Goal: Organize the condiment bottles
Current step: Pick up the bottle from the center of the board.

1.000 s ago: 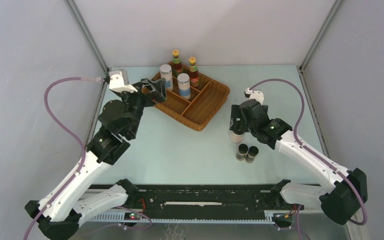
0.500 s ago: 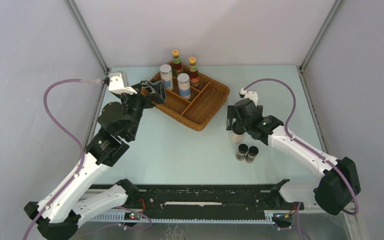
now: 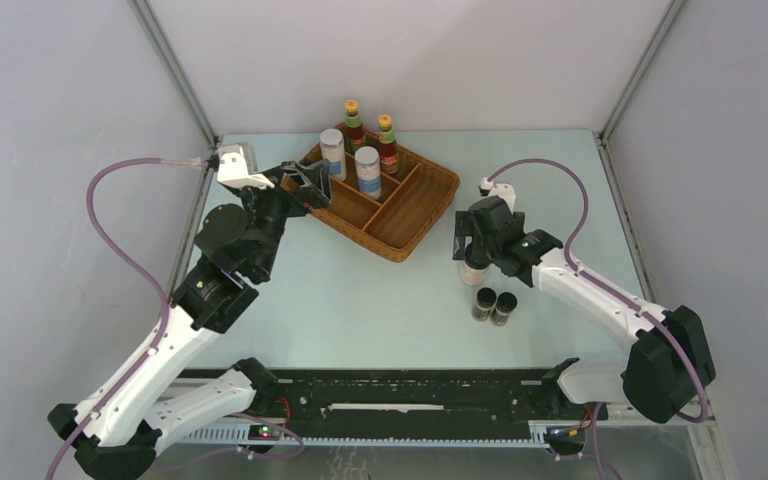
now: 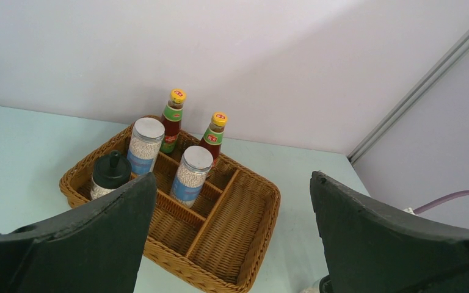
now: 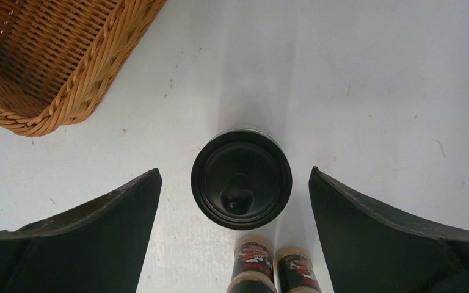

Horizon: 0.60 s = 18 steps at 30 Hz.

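Observation:
I will lower my right gripper a little more and close it around the sides, because the shaker's black cap (image 3: 476, 258) (image 5: 241, 178) already shows between the open fingers.
The wicker tray (image 3: 430, 205) holds two slim red-brown sauce bottles (image 3: 353, 123) (image 3: 387, 140) and two silver-lidded jars (image 3: 332, 152) (image 3: 367, 170). The left wrist view shows one black-capped shaker (image 4: 110, 175) in the tray's near-left compartment. My left gripper (image 3: 305, 183) is open and empty, hovering at the tray's left end. The other black-capped shaker (image 5: 241, 178) stands on the table right of the tray. My right gripper (image 5: 235, 173) is open directly above it, one finger on each side. Two tiny dark vials (image 3: 483, 303) (image 3: 505, 307) stand just in front of it.
The tray's right-hand long compartment (image 4: 232, 226) holds nothing. The tray's corner (image 5: 49, 91) lies left of the shaker in the right wrist view. Grey walls enclose the table on three sides.
My right gripper has shifted slightly left and back, centring over the shaker on the table. My left arm has barely moved.

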Available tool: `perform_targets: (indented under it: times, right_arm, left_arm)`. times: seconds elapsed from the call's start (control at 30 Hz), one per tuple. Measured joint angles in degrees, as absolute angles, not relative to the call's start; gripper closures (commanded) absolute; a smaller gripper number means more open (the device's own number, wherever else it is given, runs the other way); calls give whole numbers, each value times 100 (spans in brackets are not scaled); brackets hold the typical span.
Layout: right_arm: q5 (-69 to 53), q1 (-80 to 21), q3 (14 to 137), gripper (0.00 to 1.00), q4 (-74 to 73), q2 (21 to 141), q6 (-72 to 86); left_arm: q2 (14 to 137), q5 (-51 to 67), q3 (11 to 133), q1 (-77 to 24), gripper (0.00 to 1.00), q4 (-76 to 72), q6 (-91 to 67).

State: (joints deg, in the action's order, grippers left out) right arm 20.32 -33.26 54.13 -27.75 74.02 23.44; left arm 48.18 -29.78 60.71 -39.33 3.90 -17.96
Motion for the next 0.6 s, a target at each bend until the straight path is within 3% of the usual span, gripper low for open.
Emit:
perform_targets:
  times: [0.6]
  right_arm:
    - [1796,-3146,5290,1,-2556,7662,2329]
  left_arm:
    - [4818,-2980,6069,-3938,0,388,-1763]
